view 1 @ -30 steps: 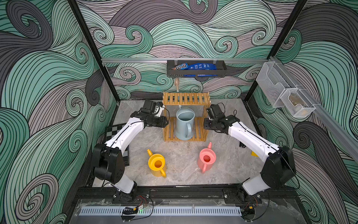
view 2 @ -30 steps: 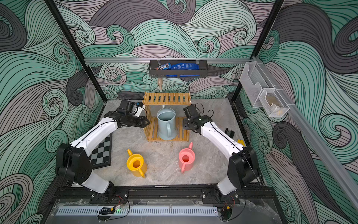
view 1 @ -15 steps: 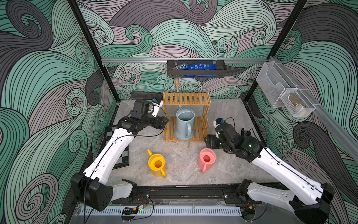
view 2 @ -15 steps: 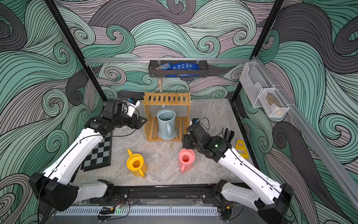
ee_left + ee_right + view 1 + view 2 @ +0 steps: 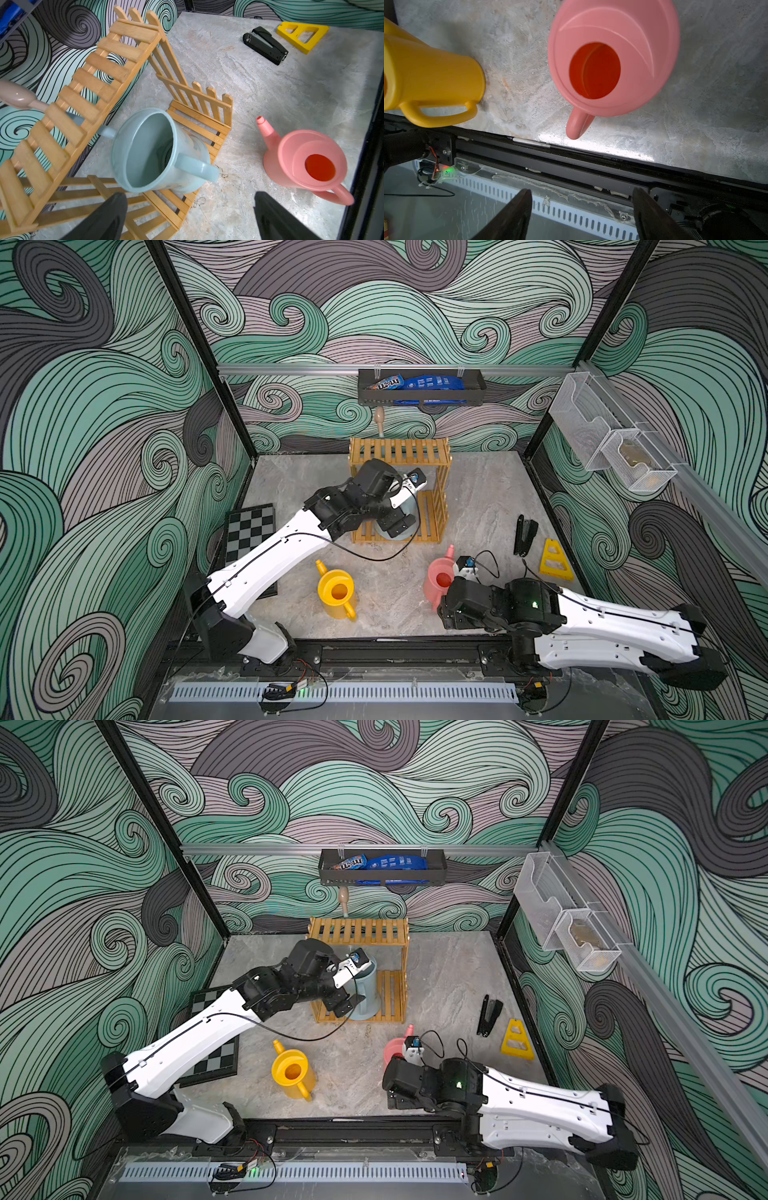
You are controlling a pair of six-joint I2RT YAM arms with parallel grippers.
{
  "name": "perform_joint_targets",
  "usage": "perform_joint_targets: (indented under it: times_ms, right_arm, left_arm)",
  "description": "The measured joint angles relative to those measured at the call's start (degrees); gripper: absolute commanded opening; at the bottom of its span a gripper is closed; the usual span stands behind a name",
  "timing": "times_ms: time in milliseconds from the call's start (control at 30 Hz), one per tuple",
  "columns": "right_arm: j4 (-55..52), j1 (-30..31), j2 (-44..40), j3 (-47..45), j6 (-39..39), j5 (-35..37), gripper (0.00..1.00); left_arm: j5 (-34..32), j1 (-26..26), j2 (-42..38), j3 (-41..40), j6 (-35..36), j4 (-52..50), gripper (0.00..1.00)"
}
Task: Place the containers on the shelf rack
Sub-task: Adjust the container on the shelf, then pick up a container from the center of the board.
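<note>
My right gripper lowers and eases outward next until its open fingers straddle the pink container's handle (image 5: 436, 604) (image 5: 579, 124), since that handle lies below and outward of them.
The large pale blue-grey container (image 5: 149, 149) stands upright on the lower tier of the wooden shelf rack (image 5: 399, 452), its tan spout tip (image 5: 379, 420) poking out behind. My left arm hides most of it in the top left view; more shows in the top right view and the left wrist view. My left gripper (image 5: 190, 216) hangs open and empty above the rack's front edge (image 5: 340, 1006). The yellow container (image 5: 338, 593) and the pink container (image 5: 438, 585) stand on the floor in front. My right gripper (image 5: 582, 214) is open and empty over the front rail, close to the pink container's handle (image 5: 579, 124).
A black stapler (image 5: 524, 535) and a yellow triangular piece (image 5: 555, 560) lie at the right. A checkerboard (image 5: 249, 531) lies at the left. A black tray of snack packets (image 5: 419, 391) hangs on the back wall, and white mesh baskets (image 5: 611, 443) hang on the right wall.
Both grippers left the big can's sides and opened wider. The right arm drew back to the front edge by the pink can; the left swung across the rack's front.
</note>
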Motion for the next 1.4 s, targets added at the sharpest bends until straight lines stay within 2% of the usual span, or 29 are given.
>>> perform_joint_targets:
  times_ms: [267, 500, 700, 867, 1033, 1167, 1300, 1400]
  right_arm:
    - [1.81, -0.7, 4.31, -3.08, 1.68, 3.58, 0.78]
    - [2.36, -6.38, -0.09, -8.11, 1.2, 3.67, 0.67]
    - [3.5, -9.14, -5.46, -9.07, -1.33, 3.3, 0.68]
    - [5.95, -8.87, -4.17, -7.87, -4.63, 0.63, 0.73]
    - [8.46, -5.9, 1.53, -4.15, -6.67, 0.44, 0.75]
    - [8.15, -5.79, 6.47, -2.73, -6.23, 1.31, 0.76]
    - [7.69, -6.91, 8.7, -3.63, -5.88, 1.31, 0.7]
    - [6.91, -9.22, 8.09, -4.83, -5.25, 1.31, 0.55]
  left_arm:
    - [-10.38, -1.95, 11.04, 3.93, 2.03, 1.16, 0.99]
    - [-15.34, -2.19, 10.25, 3.02, 3.69, 2.34, 0.99]
    - [-17.88, -2.19, 8.39, 0.63, 5.53, 3.82, 0.99]
    - [-19.04, -2.21, 7.19, -0.83, 6.4, 3.91, 0.99]
    - [-18.8, -2.21, 5.29, -1.03, 6.14, 2.89, 0.99]
    - [-17.33, -2.12, 1.38, -1.03, 4.74, 1.22, 0.99]
    - [-14.88, -0.17, -3.21, -1.03, 2.51, -0.04, 0.99]
    - [-11.98, 5.14, -6.1, -1.05, -0.31, -1.09, 0.99]
